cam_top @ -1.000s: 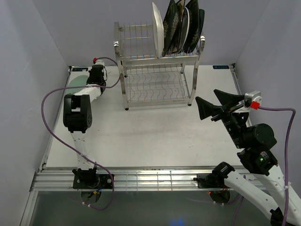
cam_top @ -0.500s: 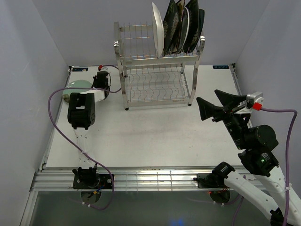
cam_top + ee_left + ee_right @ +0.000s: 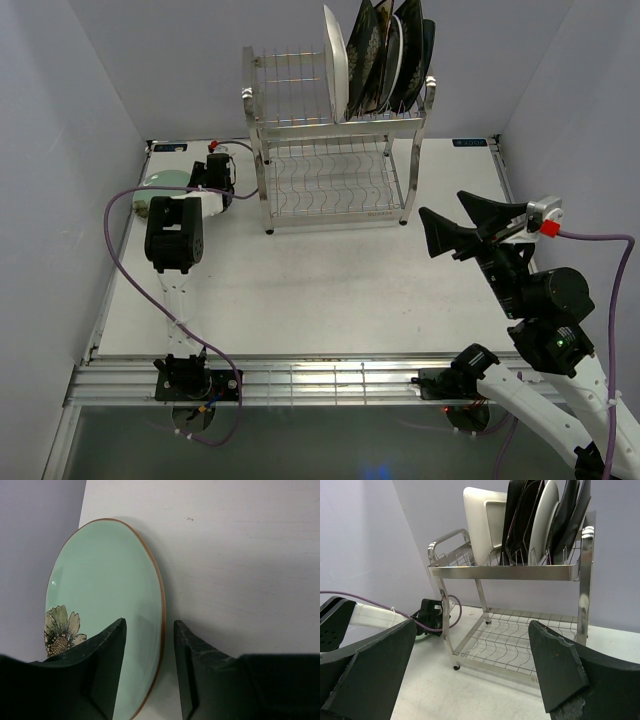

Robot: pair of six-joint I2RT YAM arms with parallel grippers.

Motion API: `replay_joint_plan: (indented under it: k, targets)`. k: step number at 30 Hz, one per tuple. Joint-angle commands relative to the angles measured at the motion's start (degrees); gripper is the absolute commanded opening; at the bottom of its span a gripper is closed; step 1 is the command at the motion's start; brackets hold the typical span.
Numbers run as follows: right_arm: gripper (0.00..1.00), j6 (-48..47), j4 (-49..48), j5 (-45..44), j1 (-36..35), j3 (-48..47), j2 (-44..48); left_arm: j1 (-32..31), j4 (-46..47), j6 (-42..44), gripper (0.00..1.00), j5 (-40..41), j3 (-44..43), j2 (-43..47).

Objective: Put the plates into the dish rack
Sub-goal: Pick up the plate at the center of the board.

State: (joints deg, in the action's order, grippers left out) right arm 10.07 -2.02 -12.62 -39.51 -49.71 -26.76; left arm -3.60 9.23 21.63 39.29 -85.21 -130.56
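The green plate's brown rim (image 3: 188, 179) (image 3: 162, 630) is already between the fingers of my left gripper. My left gripper needs to stay where it is next and close its fingers on that rim.
A pale green round plate (image 3: 100, 595) with a brown rim and a painted flower lies at the table's far left (image 3: 160, 182), by the wall. My left gripper (image 3: 150, 621) is open and straddles its rim: one finger over the plate's face, the other over the table, with a gap on each side. The steel dish rack (image 3: 335, 150) stands at the back centre. Several plates stand upright in its top tier, among them a white rectangular one (image 3: 336, 62) and dark floral squares (image 3: 365, 55). At the right, my right gripper (image 3: 440, 203) hangs wide open and holds nothing, facing the rack (image 3: 510, 572).
The left wall (image 3: 70, 150) rises close beside the green plate. A purple cable (image 3: 120, 205) loops from the left arm across the table's left side. The rack's near left post and foot (image 3: 454, 666) stand between the two grippers. The rack's lower wire shelf (image 3: 515, 642) faces the right gripper.
My left gripper has shifted a little right and nearer, the green plate moving with it. Its jaws have since opened off the plate's rim. The right arm has barely moved.
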Motion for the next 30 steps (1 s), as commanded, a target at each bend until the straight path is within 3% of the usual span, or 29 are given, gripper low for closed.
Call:
replay_joint_plan:
  k: [1,10,12,17,18,19,26,30]
  targets:
    - [0.98,0.31,-2.72,0.67,-0.04,-0.47,0.84,-0.1,-0.01,0.78,0.52,0.97,0.22,0.22]
    - [0.98,0.48,-2.81,1.11,-0.04,-0.56,0.84,0.08,3.16,2.89,0.45,2.19,2.59,-0.57]
    - [0.98,0.48,-2.81,1.2,-0.04,-0.47,0.92,0.17,3.68,3.6,0.34,2.55,2.85,-0.66]
    - [0.98,0.48,-2.81,1.28,-0.04,-0.47,0.92,0.61,3.86,3.07,0.2,2.72,3.03,-0.75]
    - [0.98,0.48,-2.81,1.28,-0.04,-0.47,1.01,0.61,3.86,3.07,0.14,2.81,2.94,-0.83]
    - [0.98,0.48,-2.81,1.2,-0.04,-0.38,1.01,0.61,3.86,2.9,0.0,3.07,2.68,-0.83]
    - [0.98,0.57,-3.08,1.46,-0.04,-0.38,0.66,0.52,3.34,-0.97,0.0,3.6,1.37,3.46]
    - [0.98,0.57,-3.25,1.46,-0.04,-0.3,0.4,0.52,-4.8,-7.46,0.0,-0.69,-2.84,7.6]
